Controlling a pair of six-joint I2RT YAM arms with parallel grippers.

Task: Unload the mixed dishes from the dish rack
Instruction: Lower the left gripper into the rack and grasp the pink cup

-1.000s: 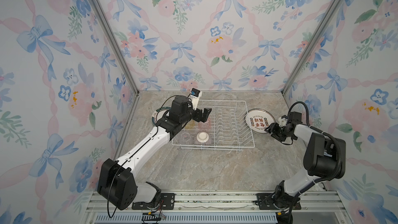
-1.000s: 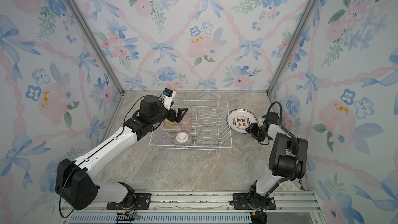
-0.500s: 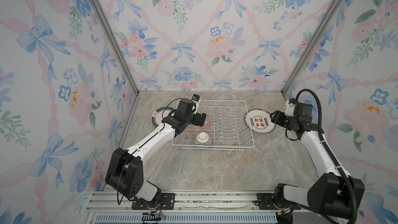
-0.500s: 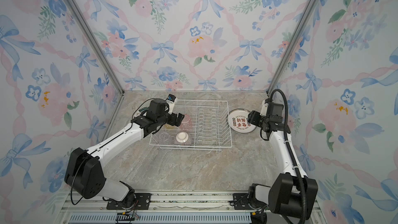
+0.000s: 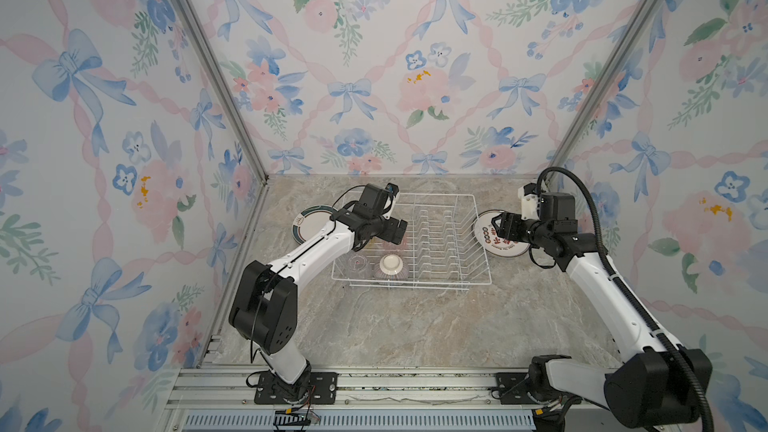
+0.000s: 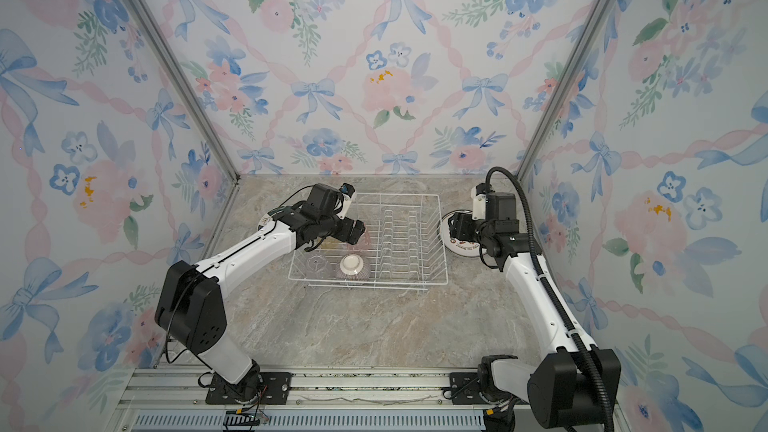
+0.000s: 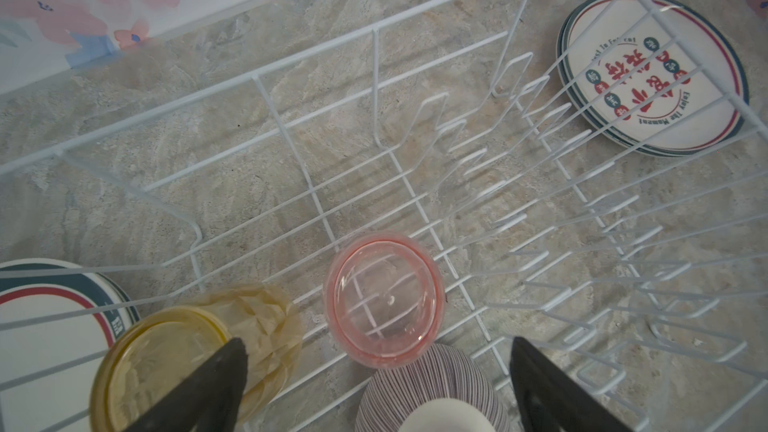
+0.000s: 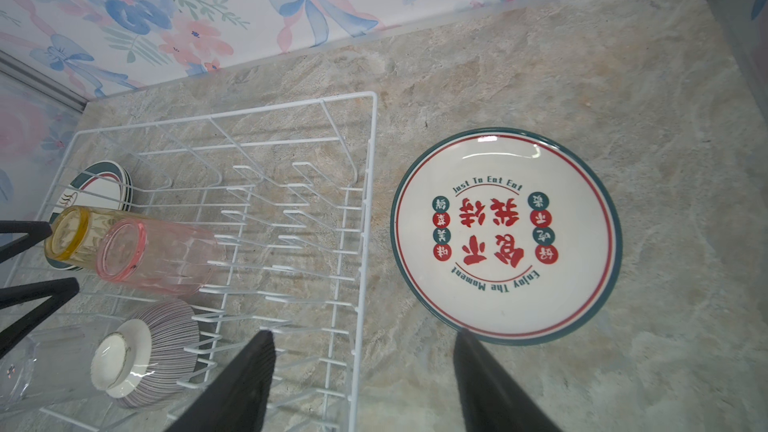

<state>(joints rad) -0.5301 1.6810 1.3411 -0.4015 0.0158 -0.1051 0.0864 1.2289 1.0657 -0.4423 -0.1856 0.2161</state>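
My left gripper lowers its open fingers on both sides of the pink tumbler next and closes, since the pink tumbler's base (image 7: pixel 385 300) lies below it, facing up.
The white wire dish rack (image 5: pixel 436 195) sits mid-table. In its left end stand an upside-down ribbed bowl (image 5: pixel 390 268), a clear tumbler (image 5: pixel 359 263), a pink tumbler (image 7: pixel 384 301) and a yellow tumbler (image 7: pixel 178 351). My left gripper (image 5: pixel 397 232) hangs open just above the pink tumbler and the bowl (image 7: pixel 432 388), touching neither. Red-lettered plates (image 8: pixel 507 234) lie stacked on the table right of the rack. My right gripper (image 5: pixel 498 224) hovers open and empty over their near-left edge, beside the rack's right rim (image 8: pixel 365 201).
Green-rimmed plates (image 5: pixel 309 222) lie stacked on the table against the rack's left side. The rack's upright prongs (image 5: pixel 436 234) hold nothing. Walls close in behind and on both sides. Bare marble tabletop (image 5: pixel 415 326) stretches in front of the rack.
The right arm has lifted away from the red-lettered plates and its jaws have widened. The left gripper has dropped lower into the rack's left end, still open.
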